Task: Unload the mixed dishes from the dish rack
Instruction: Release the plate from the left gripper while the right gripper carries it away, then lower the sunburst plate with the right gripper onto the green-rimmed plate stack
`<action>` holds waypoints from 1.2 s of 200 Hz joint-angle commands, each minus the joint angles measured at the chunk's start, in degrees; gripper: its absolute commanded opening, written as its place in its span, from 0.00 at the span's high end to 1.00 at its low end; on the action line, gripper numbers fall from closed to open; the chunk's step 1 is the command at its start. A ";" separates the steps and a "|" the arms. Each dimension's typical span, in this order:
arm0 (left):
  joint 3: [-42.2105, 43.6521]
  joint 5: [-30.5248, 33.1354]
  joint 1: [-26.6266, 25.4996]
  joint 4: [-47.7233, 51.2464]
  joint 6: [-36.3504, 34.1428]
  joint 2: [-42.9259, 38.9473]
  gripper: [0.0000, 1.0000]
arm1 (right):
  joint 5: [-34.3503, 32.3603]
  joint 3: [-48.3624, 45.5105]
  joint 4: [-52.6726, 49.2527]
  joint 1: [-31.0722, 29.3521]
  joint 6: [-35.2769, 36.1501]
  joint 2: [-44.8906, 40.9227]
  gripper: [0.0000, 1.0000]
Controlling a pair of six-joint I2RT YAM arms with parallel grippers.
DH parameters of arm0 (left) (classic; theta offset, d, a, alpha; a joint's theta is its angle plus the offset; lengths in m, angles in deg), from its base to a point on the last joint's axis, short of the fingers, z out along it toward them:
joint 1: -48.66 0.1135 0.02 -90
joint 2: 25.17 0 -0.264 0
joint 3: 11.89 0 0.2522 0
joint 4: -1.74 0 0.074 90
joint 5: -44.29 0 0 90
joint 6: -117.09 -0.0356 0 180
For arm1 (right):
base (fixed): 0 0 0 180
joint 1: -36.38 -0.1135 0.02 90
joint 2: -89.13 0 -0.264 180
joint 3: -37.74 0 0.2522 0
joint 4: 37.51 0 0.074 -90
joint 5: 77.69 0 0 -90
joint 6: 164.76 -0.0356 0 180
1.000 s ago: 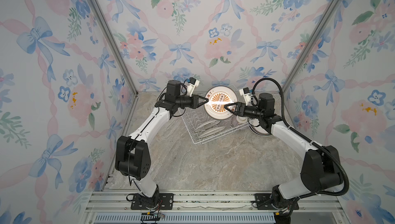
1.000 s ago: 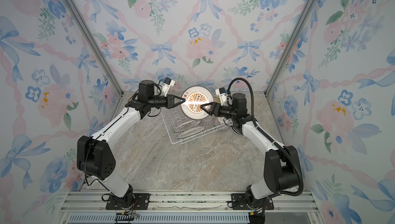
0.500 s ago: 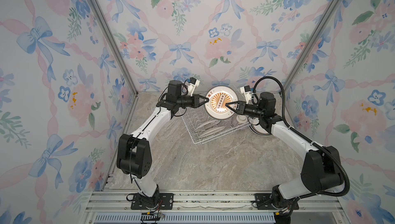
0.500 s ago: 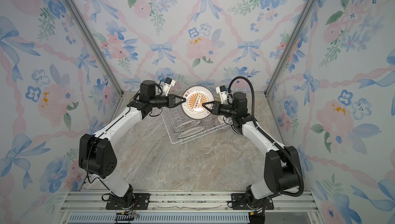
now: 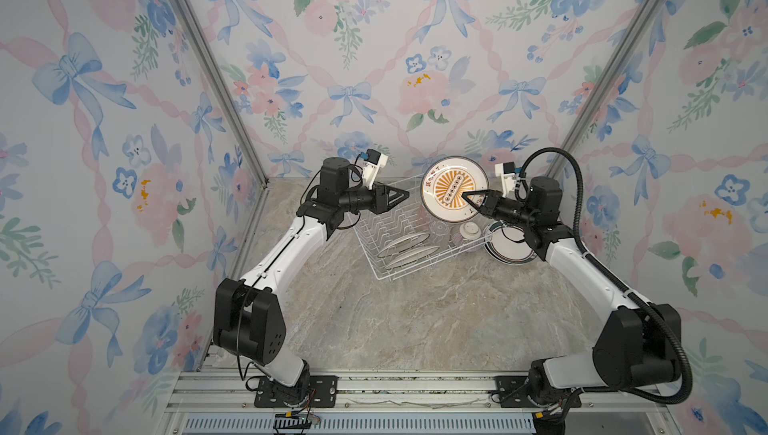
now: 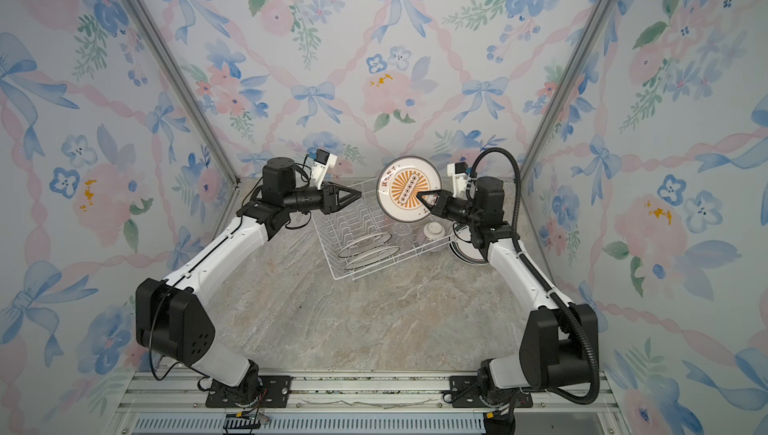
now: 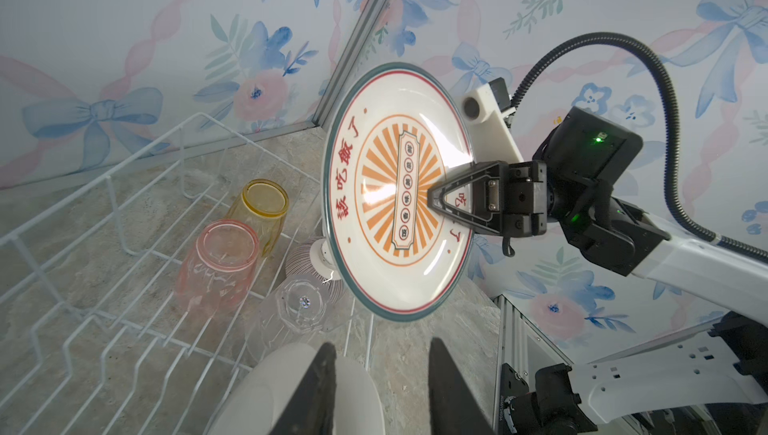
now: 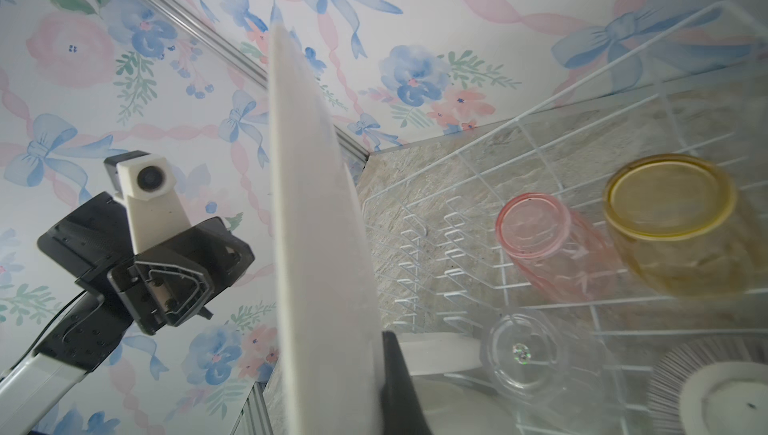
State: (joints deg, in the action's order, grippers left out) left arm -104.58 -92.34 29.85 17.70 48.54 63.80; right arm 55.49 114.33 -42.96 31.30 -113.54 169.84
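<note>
My right gripper will move the plate clear of the rack, tilt it flatter, lower it onto the dark-rimmed stack (image 5: 507, 245) and let go of it, because plates are already there.
The orange sunburst plate (image 5: 446, 188) (image 6: 401, 181) (image 7: 386, 212) hangs upright above the dish rack (image 5: 415, 276) (image 6: 365, 276) (image 7: 124, 171). My right gripper (image 5: 466, 198) (image 6: 419, 197) (image 8: 365, 350) is shut on the plate's rim, and the plate shows edge-on (image 8: 316, 246) in the right wrist view. My left gripper (image 5: 405, 195) (image 6: 358, 195) (image 7: 382, 350) stands open and empty, apart from the plate on its right. Two plates (image 5: 405, 242) stand in the dividers. Pink (image 7: 216, 271), yellow (image 7: 264, 208) and clear (image 7: 299, 308) tumblers and a purple-striped bowl (image 7: 307, 258) lie in the rack.
A stack of dark-rimmed plates (image 5: 509, 246) (image 6: 467, 250) lies on the marble table (image 5: 415, 329) right of the rack, under my right forearm. Flowered walls close in the back and both sides. The rack sits near the back wall.
My right gripper has shut on the sunburst plate. The left gripper has let go of it, opened and drawn back to the left. The plate has shifted slightly right.
</note>
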 commanded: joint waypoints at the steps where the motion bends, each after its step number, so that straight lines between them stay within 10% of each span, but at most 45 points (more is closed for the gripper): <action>1: 2.41 4.86 -0.50 -0.93 -2.80 -4.36 0.66 | -2.12 0.80 -6.85 5.98 0.98 -4.26 1.00; 89: 7.10 42.18 -1.30 17.75 -10.65 -7.91 0.66 | -9.87 -6.06 -27.50 35.20 12.39 -8.31 1.00; 240: 9.77 42.79 0.84 18.72 -9.41 -5.92 0.67 | -3.50 -11.75 -11.76 29.82 5.79 11.19 1.00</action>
State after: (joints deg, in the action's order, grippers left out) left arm -95.67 -49.37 30.31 36.01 39.69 58.40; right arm 49.34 102.92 -60.09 61.77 -105.45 179.78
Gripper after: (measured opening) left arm 0.329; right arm 0.099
